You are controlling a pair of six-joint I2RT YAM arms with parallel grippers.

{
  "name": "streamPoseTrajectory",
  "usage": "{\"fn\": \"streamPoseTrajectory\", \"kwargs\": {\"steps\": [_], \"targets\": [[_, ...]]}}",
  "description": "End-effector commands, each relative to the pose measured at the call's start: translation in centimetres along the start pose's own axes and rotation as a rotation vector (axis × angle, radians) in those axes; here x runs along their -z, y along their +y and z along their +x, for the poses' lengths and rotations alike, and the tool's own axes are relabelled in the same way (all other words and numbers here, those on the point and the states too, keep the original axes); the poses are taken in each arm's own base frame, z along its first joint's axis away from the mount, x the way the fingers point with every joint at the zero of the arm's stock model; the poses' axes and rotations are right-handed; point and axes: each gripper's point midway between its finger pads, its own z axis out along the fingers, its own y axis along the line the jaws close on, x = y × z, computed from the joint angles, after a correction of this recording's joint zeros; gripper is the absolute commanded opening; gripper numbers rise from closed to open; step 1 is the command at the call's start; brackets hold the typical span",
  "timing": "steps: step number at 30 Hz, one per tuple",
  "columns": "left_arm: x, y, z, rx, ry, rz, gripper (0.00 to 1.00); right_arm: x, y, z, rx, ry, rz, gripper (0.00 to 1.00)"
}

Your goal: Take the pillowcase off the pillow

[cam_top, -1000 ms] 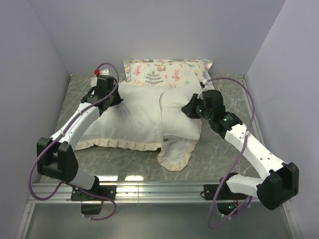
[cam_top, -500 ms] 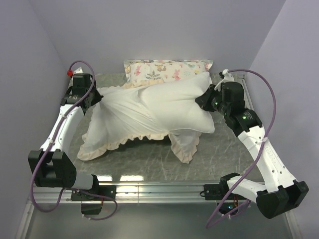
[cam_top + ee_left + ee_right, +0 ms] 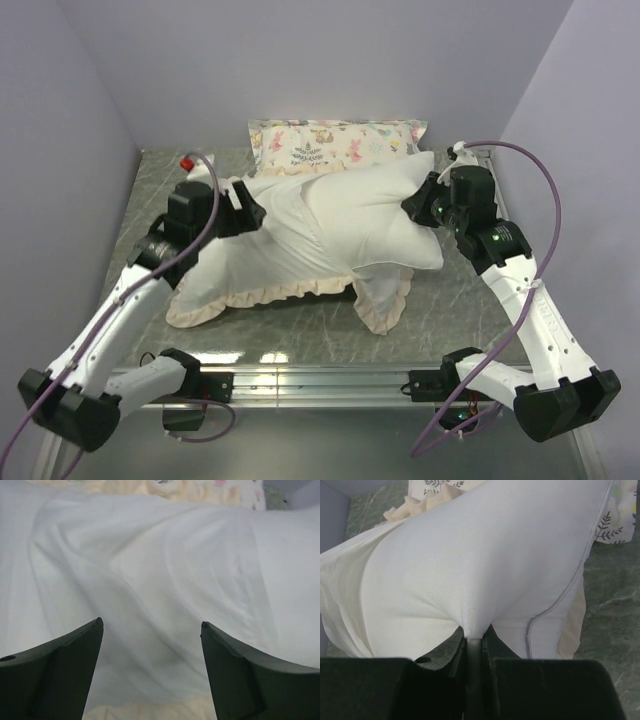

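Observation:
My left gripper lowers and comes back onto the pillowcase's cloth near the front frill [image 3: 272,268] [image 3: 152,677] next, since the case still covers this part of the pillow.
The plump white pillow [image 3: 375,220] lies across the middle of the table, its right part bare. In the right wrist view the pillow [image 3: 485,555] fills the frame, and my right gripper [image 3: 475,632] is shut on a pinch of its fabric. From above, the right gripper [image 3: 413,205] is at the pillow's right end. The cream-white pillowcase [image 3: 260,260] with its ruffled frill [image 3: 265,296] wraps the left part. My left gripper [image 3: 250,214] hovers open over the pillowcase [image 3: 150,570], holding nothing; the jaws stand wide apart around the left gripper's [image 3: 150,624] gap.
A small pastel animal-print pillow [image 3: 335,143] lies against the back wall. Side walls stand close on the left and right. A frilled flap [image 3: 385,300] of the case hangs toward the front. Grey marble tabletop [image 3: 470,300] shows at the front right.
My left gripper has let go of the pillowcase and opened, and has swung in from the far left to above the case. The case has sagged down. The right gripper keeps its pinch.

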Motion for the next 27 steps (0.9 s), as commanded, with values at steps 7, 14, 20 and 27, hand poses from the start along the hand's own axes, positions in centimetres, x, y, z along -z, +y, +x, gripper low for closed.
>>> {"fn": "streamPoseTrajectory", "kwargs": {"steps": [7, 14, 20, 27], "targets": [[1.9, -2.6, 11.7, -0.011, 0.145, 0.060, 0.87, 3.2, 2.1, -6.9, 0.017, -0.229, -0.039, 0.00], [0.6, 0.5, 12.5, 0.026, 0.108, -0.150, 0.39, 3.7, 1.9, -7.4, 0.026, -0.243, -0.017, 0.00], [3.1, 6.0, 8.1, -0.009, -0.040, -0.438, 0.00, 4.7, 1.8, -9.2, 0.030, -0.280, 0.024, 0.00], [5.0, 16.7, 2.2, 0.165, -0.186, -0.631, 0.01, 6.3, 2.1, -12.2, -0.003, -0.325, 0.018, 0.00]]}}
